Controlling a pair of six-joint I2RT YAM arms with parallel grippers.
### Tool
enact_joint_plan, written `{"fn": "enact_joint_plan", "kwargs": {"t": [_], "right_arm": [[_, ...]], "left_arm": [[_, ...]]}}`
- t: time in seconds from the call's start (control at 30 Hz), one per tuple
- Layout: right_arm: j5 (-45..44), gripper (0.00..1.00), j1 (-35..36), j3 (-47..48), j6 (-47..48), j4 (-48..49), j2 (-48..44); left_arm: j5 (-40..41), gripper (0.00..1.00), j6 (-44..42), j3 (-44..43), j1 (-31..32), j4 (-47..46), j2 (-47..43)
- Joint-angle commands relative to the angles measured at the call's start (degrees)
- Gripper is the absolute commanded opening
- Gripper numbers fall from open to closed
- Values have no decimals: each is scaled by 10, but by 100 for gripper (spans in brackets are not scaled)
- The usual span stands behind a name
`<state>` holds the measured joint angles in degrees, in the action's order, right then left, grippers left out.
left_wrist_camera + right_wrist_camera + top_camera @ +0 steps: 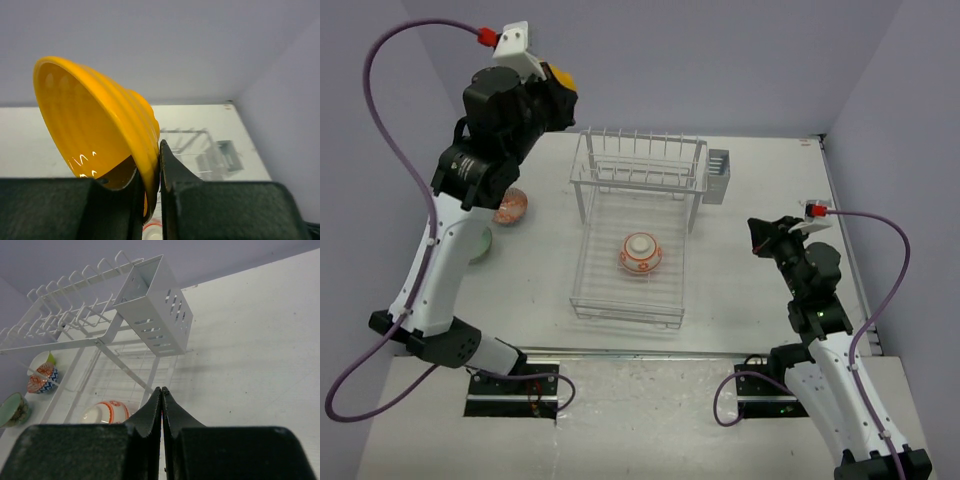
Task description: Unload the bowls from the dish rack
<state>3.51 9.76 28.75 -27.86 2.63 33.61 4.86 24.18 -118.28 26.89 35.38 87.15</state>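
My left gripper moves back and down next, tipping downward, and releases the orange-yellow bowl (90, 120) on the tabletop between the mint green bowl and the rack, because that patch is bare.
My left gripper (554, 92) is raised high at the back left, shut on the rim of the orange-yellow bowl (90, 120), which it holds tilted in the air. A white bowl with an orange-red pattern (640, 253) lies upside down on the lower tray of the white wire dish rack (588, 185). A blue zigzag bowl (42, 380) sits on the table left of the rack, a lime green rim (50, 359) showing behind it. The mint green bowl (481, 245) stands nearer. My right gripper (757, 233) is shut and empty, right of the rack.
The grey cutlery holder (718, 175) hangs on the rack's back right corner. The rack's upper tier of prongs (638, 150) holds nothing. Purple walls close in the table at the back and sides. Bare table lies right of the rack (770, 180).
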Motion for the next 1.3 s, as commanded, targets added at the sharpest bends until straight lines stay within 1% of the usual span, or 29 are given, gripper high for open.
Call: {"fn": "enact_joint_plan", "kwargs": {"t": [0.0, 0.03, 0.07, 0.1, 0.17, 0.27, 0.37, 0.4, 0.43, 0.5, 0.57, 0.63, 0.7, 0.73, 0.8, 0.83, 0.9, 1.0, 1.27], "right_arm": [[20, 0, 3, 1, -9, 30, 7], [23, 0, 2, 1, -10, 30, 8], [25, 0, 2, 1, -11, 29, 8], [27, 0, 2, 1, -11, 30, 7], [32, 0, 2, 2, -11, 26, 1], [38, 0, 2, 0, -11, 26, -7], [47, 0, 3, -3, -16, 33, -7], [50, 0, 2, -3, -17, 33, -6], [53, 0, 2, -3, -18, 34, -4], [62, 0, 2, -4, -20, 35, -2], [67, 0, 2, -6, -22, 38, -4], [69, 0, 2, -9, -23, 43, -6], [70, 0, 2, -9, -24, 42, -6], [70, 0, 2, -9, -24, 42, -6], [71, 0, 2, -12, -23, 45, -10], [70, 0, 2, -12, -24, 45, -11], [70, 0, 2, -12, -25, 46, -12], [77, 0, 2, -12, -24, 47, -10], [74, 0, 2, -12, -23, 44, -20]], "left_arm": [[249, 0, -49, 56, 0, 141, -16], [315, 0, -42, 73, 0, 155, -15], [340, 0, -29, 113, -4, 179, -15], [366, 0, -20, 133, -8, 189, -11], [420, 0, -2, 223, -25, 196, -11], [426, 0, 17, 294, -30, 190, 1], [403, 0, 45, 354, -32, 162, 6], [381, 0, 54, 368, -32, 148, 0], [371, 0, 57, 411, -34, 99, -9], [356, 0, 73, 452, -36, 75, -26], [363, 0, 93, 465, -39, 64, -26], [346, 0, 99, 485, -47, 44, -24], [291, 0, 99, 503, -60, 23, -28], [267, 0, 95, 529, -79, -12, -33], [208, 0, 99, 563, -111, -33, -37], [194, 0, 97, 573, -118, -56, -39], [168, 0, 99, 594, -138, -66, -38], [156, 0, 102, 606, -147, -86, -38], [147, 0, 105, 599, -147, -80, 1]]}}
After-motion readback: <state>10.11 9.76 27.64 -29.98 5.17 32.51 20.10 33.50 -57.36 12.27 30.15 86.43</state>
